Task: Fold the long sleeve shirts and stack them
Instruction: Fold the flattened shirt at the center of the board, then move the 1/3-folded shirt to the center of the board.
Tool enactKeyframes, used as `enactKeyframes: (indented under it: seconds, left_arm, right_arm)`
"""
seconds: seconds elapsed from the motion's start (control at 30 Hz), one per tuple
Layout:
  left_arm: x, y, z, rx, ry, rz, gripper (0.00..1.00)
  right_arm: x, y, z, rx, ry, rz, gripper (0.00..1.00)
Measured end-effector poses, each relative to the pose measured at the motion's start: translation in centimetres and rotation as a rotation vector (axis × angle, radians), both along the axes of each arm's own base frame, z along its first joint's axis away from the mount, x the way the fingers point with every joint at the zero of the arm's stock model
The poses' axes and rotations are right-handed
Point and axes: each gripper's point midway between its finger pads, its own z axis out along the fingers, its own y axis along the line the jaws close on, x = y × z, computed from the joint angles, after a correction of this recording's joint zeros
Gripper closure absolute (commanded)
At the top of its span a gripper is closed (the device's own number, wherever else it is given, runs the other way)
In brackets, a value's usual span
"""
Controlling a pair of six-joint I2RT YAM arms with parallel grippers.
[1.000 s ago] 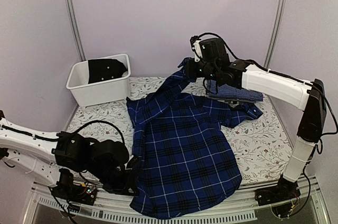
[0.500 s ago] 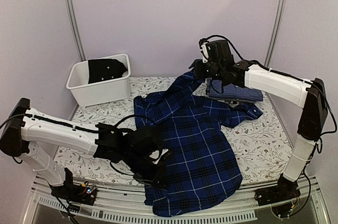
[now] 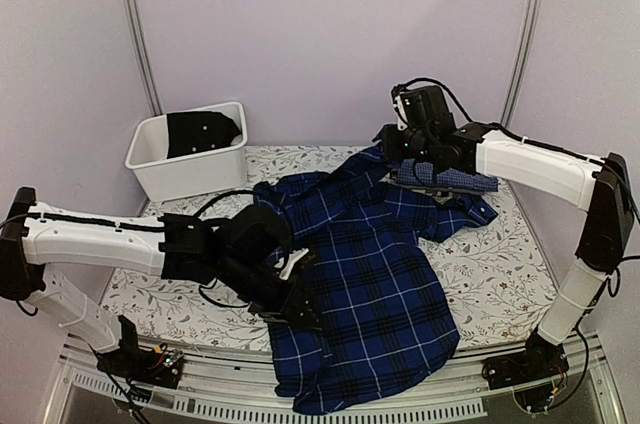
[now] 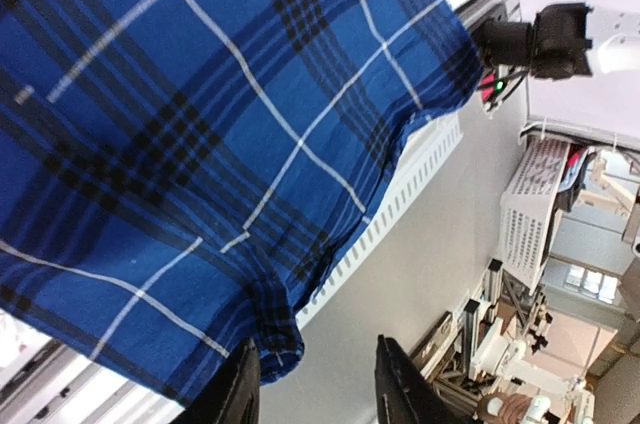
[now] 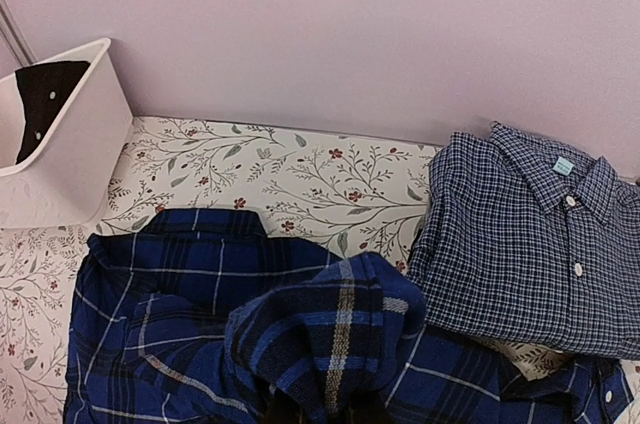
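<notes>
The shirt's upper body is below my right gripper, toward my base. I will next move my right gripper back and down over it and let go of the bunched fold.
The large navy and royal-blue plaid shirt lies spread over the middle of the table, its lower hem hanging past the front edge. My left gripper sits at the shirt's left edge. In the left wrist view the left gripper is open, with a hem corner of the plaid shirt beside one finger. My right gripper is shut on a bunched fold of the plaid shirt, next to the folded lighter checked shirt at the back right.
A white bin holding a dark garment stands at the back left. The floral tablecloth shows on both sides of the shirt. A slotted rail runs along the front edge.
My left arm swung from the near left edge toward the middle, dragging the plaid shirt's left side inward, and its jaws opened. My right gripper carried its fold rightward toward the checked shirt.
</notes>
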Motion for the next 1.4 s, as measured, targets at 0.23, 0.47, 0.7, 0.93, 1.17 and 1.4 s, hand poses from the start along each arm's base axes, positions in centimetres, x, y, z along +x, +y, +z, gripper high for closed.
enactKeyframes:
  seconds: [0.23, 0.47, 0.7, 0.93, 1.17, 1.4]
  left_arm:
    - [10.1, 2.9, 2.9, -0.025, -0.173, 0.269, 0.72]
    - [21.7, 9.9, 1.5, 0.062, -0.284, 0.577, 0.8]
    - [28.9, 10.9, -2.3, 0.131, -0.285, 0.612, 0.87]
    - [33.0, 10.4, -5.4, 0.141, -0.268, 0.598, 0.89]
    - [35.7, 10.7, -8.6, 0.17, -0.244, 0.601, 0.9]
    - [38.3, 10.2, -11.2, 0.207, -0.236, 0.59, 0.9]
  right_arm:
    - [-0.7, -1.0, 0.8, 0.02, -0.011, -0.01, 1.0]
    - [-2.2, -1.7, 2.5, 0.101, -0.03, -0.007, 1.0]
    - [-3.1, -2.3, 1.6, 0.133, -0.007, -0.02, 1.0]
    - [-2.6, -3.6, 1.3, 0.116, -0.005, -0.069, 1.0]
    - [-1.4, -5.4, -0.3, 0.105, 0.03, -0.125, 1.0]
    - [-2.6, -5.3, -4.0, 0.114, 0.12, -0.109, 1.0]
